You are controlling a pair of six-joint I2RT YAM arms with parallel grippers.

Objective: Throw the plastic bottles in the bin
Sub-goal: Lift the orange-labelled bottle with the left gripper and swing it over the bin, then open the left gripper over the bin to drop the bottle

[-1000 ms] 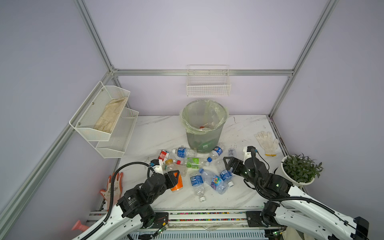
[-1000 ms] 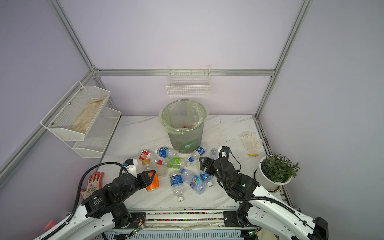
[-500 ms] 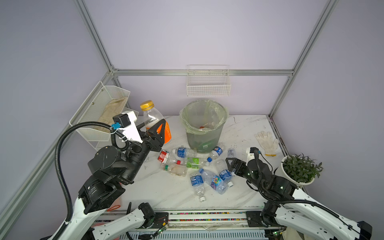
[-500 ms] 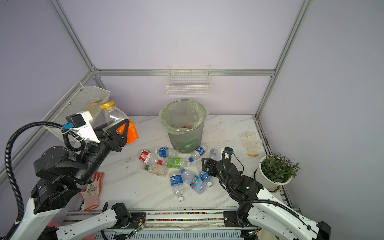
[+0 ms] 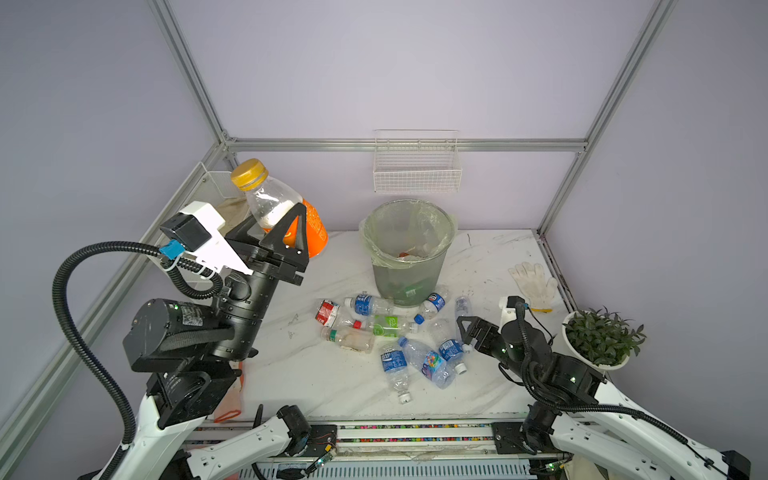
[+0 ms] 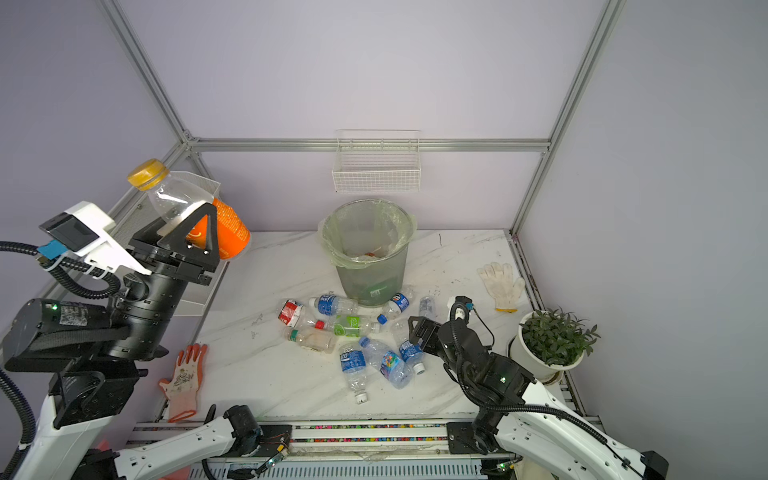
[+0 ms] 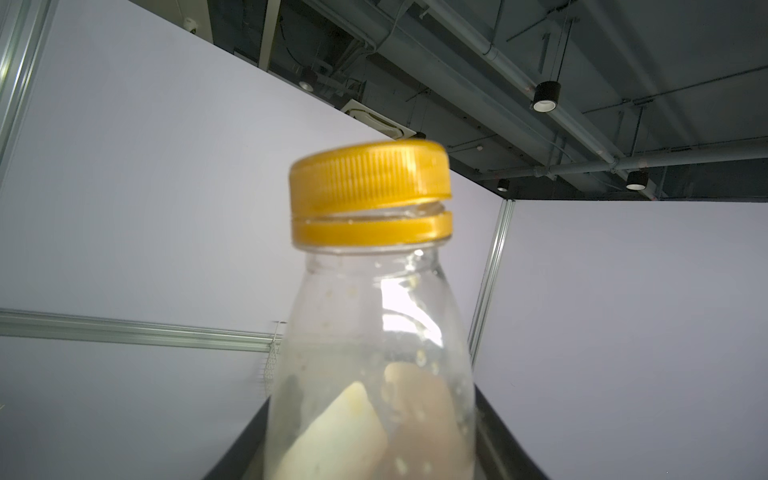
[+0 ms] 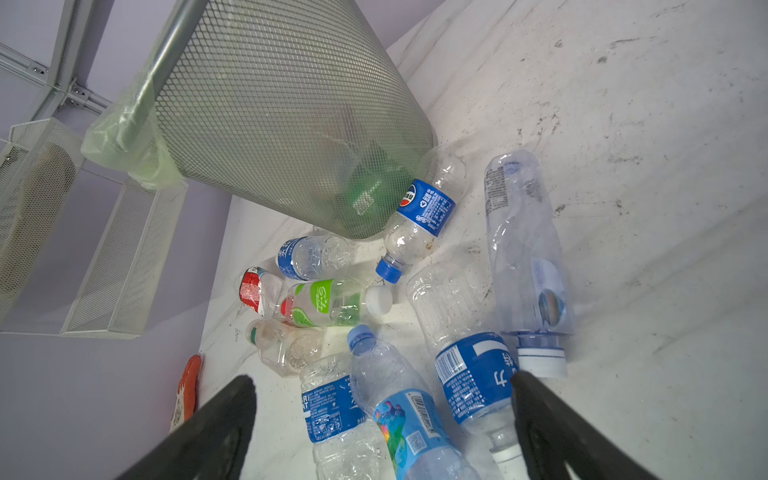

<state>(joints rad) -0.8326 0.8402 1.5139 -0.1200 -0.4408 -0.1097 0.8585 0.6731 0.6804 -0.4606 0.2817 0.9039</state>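
Observation:
My left gripper swings outward over the bin's opening (image 5: 409, 230) and releases the clear bottle next, since it still holds that bottle short of the bin's opening.
My left gripper (image 5: 276, 220) is shut on a clear bottle with an orange label and a yellow cap (image 5: 270, 199), held high at the left, well above the table and left of the bin (image 5: 407, 274). In the left wrist view that bottle (image 7: 374, 311) fills the middle, cap up. The bin is grey mesh lined with a pale green bag, and bottles lie inside it. Several plastic bottles (image 5: 390, 328) lie in a heap in front of it. My right gripper (image 5: 467, 332) hangs open and empty, low over the heap's right side, above a blue-labelled bottle (image 8: 473, 382).
A white glove (image 5: 534, 282) and a potted plant (image 5: 602, 336) are at the right edge. An orange glove (image 6: 185, 378) lies at the front left. White wire baskets hang on the back wall (image 5: 415, 170) and the left wall (image 8: 83, 249).
My left arm has lifted the orange-labelled bottle from the table's front left to high up at the left. The right gripper has shifted only slightly and stays open.

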